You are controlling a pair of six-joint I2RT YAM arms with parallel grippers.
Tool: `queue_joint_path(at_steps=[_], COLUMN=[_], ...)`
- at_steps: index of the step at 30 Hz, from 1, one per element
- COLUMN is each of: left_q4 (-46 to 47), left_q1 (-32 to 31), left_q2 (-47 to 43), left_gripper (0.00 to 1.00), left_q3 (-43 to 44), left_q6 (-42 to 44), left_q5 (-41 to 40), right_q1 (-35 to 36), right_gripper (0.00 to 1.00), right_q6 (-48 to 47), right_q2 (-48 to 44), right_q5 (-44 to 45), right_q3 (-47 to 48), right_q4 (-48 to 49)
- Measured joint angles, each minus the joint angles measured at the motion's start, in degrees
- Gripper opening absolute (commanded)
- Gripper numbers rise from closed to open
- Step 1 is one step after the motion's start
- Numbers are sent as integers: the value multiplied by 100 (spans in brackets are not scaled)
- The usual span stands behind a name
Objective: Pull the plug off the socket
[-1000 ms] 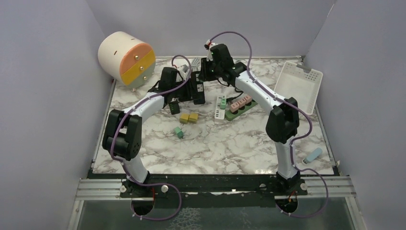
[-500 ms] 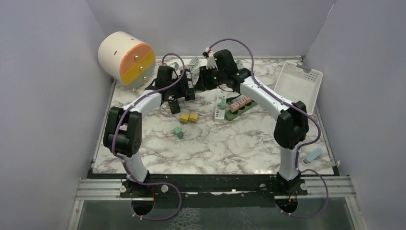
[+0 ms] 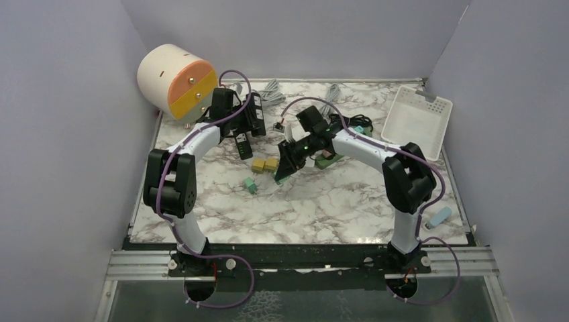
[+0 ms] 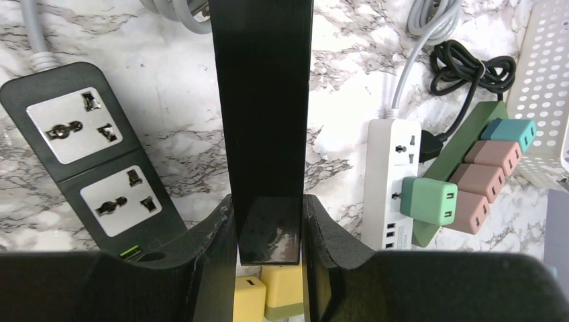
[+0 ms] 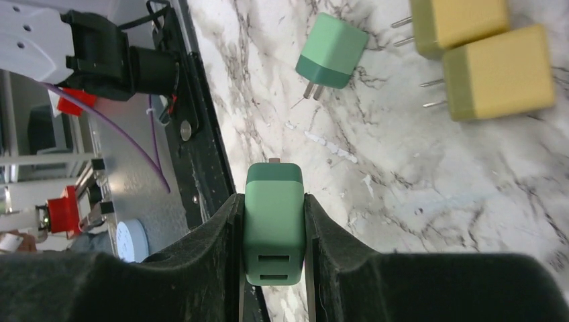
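Note:
My right gripper holds its plug, which hangs clear of any power strip. It should move down and toward the loose green plug and let its own plug go on the open marble.
My left gripper [image 4: 268, 208] is shut on the end of a black power strip [image 4: 265, 100] and holds it off the table; it shows at the back left in the top view [image 3: 247, 127]. A second black power strip [image 4: 87, 161] with empty sockets lies beside it. My right gripper [image 5: 274, 201] is shut on a green plug [image 5: 274, 228], held above the marble near the table's middle [image 3: 282, 171], apart from any strip. A white strip [image 4: 392, 181] carries another green plug [image 4: 429, 200].
A loose green plug [image 5: 330, 52] and two yellow plugs [image 5: 500, 70] lie on the marble below my right gripper. A green strip with pink plugs [image 4: 483, 168] lies at the right. A white basket [image 3: 417, 117], a round drum [image 3: 178, 82] and grey cables [image 3: 272, 90] stand at the back.
My right gripper has swung from the black strip at the back to the table's middle with the green plug in it. My left gripper has shifted left and back with the black strip.

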Motion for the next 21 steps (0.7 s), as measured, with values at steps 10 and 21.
queue_joint_path(at_steps=[10,21], left_q4=[-2,-48], left_q1=[109,190], left_q2=[-83,-216], left_gripper=[0,0], left_q3=[-179,-354], left_q6=[96,129], left_q5=[37,59], right_q1=[400,442], right_gripper=[15,79], right_q6=[-286,-341], right_q2=[1366,1864], right_q5=[-15,181], right_q3=[833,1539], right_q4=[-271,-588])
